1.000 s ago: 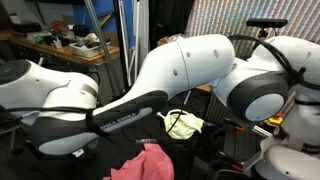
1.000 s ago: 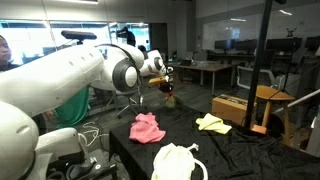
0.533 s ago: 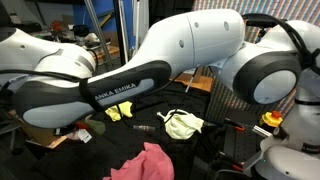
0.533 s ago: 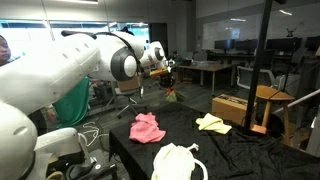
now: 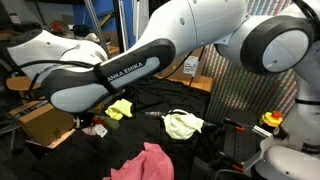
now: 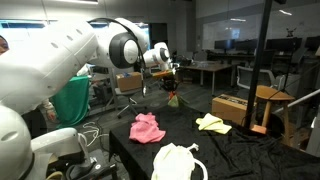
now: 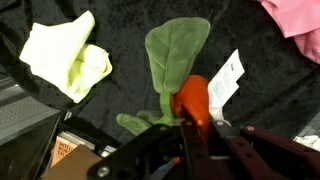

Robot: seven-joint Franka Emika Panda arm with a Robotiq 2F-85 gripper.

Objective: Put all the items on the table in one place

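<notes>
The carrot hangs away from the cream cloth; my gripper will next draw back, lower onto the cream cloth's far edge [image 5: 171, 120] and release it.
My gripper [image 7: 197, 128] is shut on a plush carrot [image 7: 192, 98] with an orange body, broad green leaves and a white tag, and holds it in the air above the black-covered table [image 6: 250, 150]. In an exterior view the gripper [image 6: 169, 82] hangs over the far end with the carrot [image 6: 172, 98] below it. A yellow cloth [image 7: 65, 55] lies on the table beside the carrot; it shows in both exterior views [image 5: 120, 108] [image 6: 212, 123]. A pink cloth [image 6: 148, 127] [image 5: 145, 162] and a cream cloth [image 6: 178, 162] [image 5: 182, 124] lie nearer.
The table is draped in wrinkled black fabric. A cardboard box [image 6: 231, 107] and a wooden stand [image 6: 268, 105] are beyond the table edge. A black pole [image 6: 262, 60] rises near the yellow cloth. My big white arm [image 5: 200, 40] fills much of one exterior view.
My arm has swung upward and across with the carrot still held, uncovering the yellow cloth in one exterior view. The gripper has shifted slightly toward the yellow cloth's side. The cloths have not moved.
</notes>
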